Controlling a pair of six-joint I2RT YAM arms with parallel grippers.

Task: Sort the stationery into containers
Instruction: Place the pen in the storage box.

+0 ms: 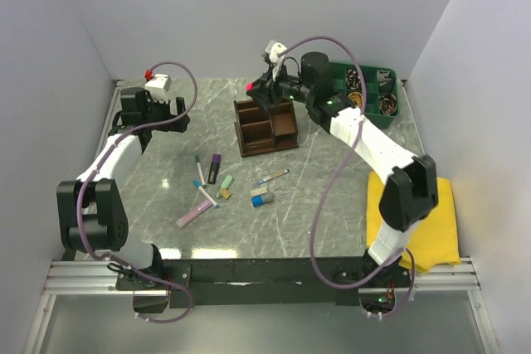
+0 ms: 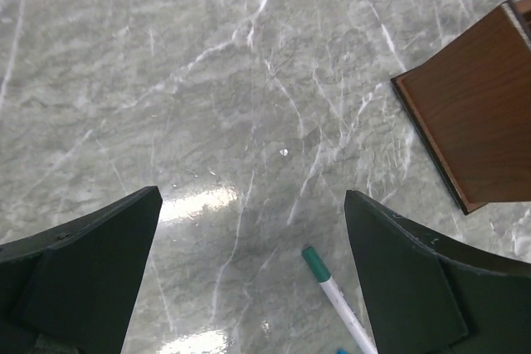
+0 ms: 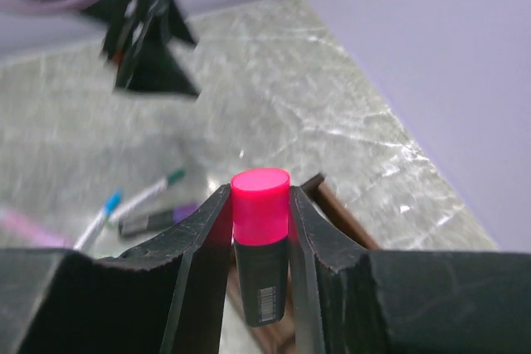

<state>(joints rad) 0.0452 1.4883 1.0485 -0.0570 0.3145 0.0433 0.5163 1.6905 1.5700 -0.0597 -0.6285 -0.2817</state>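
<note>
My right gripper is still high and short of the organiser's left middle section [image 1: 251, 114], so it should move outward, lower the upright highlighter into that section and release it there.
My right gripper [image 1: 260, 94] [image 3: 260, 198] is shut on a pink-capped black highlighter [image 3: 260, 246] [image 1: 250, 87], held upright above the back of the dark brown wooden organiser [image 1: 265, 126] [image 3: 333, 206]. The other stationery lies loose in the middle of the table: a teal-capped pen [image 1: 199, 169] [image 2: 333, 289], a purple highlighter [image 1: 213, 168], a green eraser piece [image 1: 226, 186], a pink highlighter [image 1: 192, 215], a thin pen [image 1: 272, 177] and a blue-grey piece [image 1: 263, 199]. Left of the organiser [image 2: 473, 113], my left gripper [image 1: 170, 115] [image 2: 253, 205] hangs wide open over bare marble with nothing between its fingers.
A green tray of coiled cables [image 1: 375, 93] stands at the back right, behind my right arm. A yellow cloth [image 1: 419, 221] lies at the right front. White walls close in the table on the left, back and right.
</note>
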